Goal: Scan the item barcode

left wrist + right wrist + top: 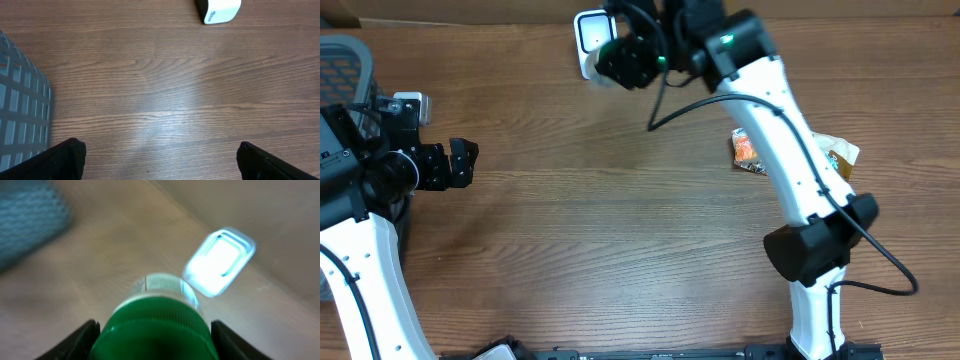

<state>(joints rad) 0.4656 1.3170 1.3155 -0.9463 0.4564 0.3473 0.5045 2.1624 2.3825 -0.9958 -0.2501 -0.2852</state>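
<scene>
My right gripper moves back and down to clear wood [719, 154] beside the orange tissue packet next, and then releases the green-capped jar there.
The item is a container with a green ribbed cap [157, 327] and a pale label, held between the two fingers of my right gripper [155, 342], which is shut on it. Its far end points at the scanner's [219, 262] glowing window, a short way off. From overhead, my right gripper [625, 60] hovers at the table's far edge beside the white scanner [588, 32], and the item is mostly hidden beneath it. No barcode shows. My left gripper [460, 163] stands open at the left over bare wood, its fingers [65, 160] wide apart. The scanner [220, 10] lies far ahead of it.
A grey mesh basket [345, 60] stands at the far left, next to the left arm, and its wall [20, 110] fills the left edge of the left wrist view. An orange tissue packet [748, 150] and a brown-and-white packet [838, 155] lie under the right arm.
</scene>
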